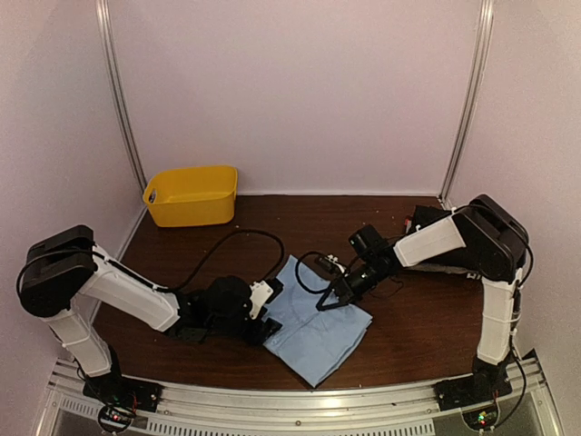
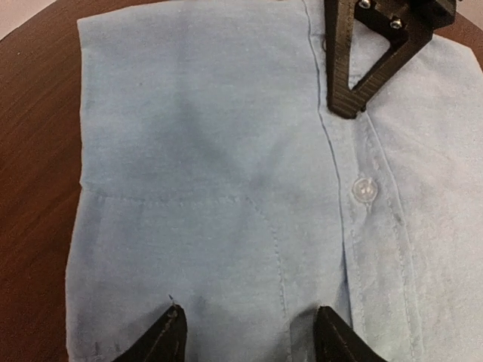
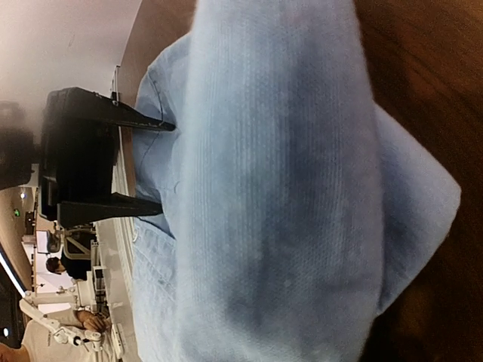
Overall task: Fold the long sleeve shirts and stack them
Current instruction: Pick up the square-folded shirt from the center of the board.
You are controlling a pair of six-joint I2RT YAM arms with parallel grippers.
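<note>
The shirt's placket faces up, so the robot's right gripper should next lift the shirt's fold it holds, swing right in the top view, lower the fold flipped onto the shirt's present spot, then let it go.
A light blue shirt (image 1: 315, 325) lies folded flat on the brown table, its button placket (image 2: 364, 190) showing. My left gripper (image 1: 265, 315) is open at the shirt's left edge, with both fingertips (image 2: 170, 335) resting on the cloth and nothing between them. My right gripper (image 1: 338, 292) is at the shirt's upper right edge, with its finger tip (image 2: 343, 105) on the placket. Blue cloth (image 3: 279, 196) fills the right wrist view and hides its fingers; it holds a fold. The black and pale grey shirts do not show clearly.
A yellow plastic bin (image 1: 192, 195) stands at the back left of the table (image 1: 408, 336). Black cables (image 1: 241, 238) loop over the table behind the shirt. Pale walls close in the back and sides. A metal rail (image 1: 300, 400) runs along the near edge.
</note>
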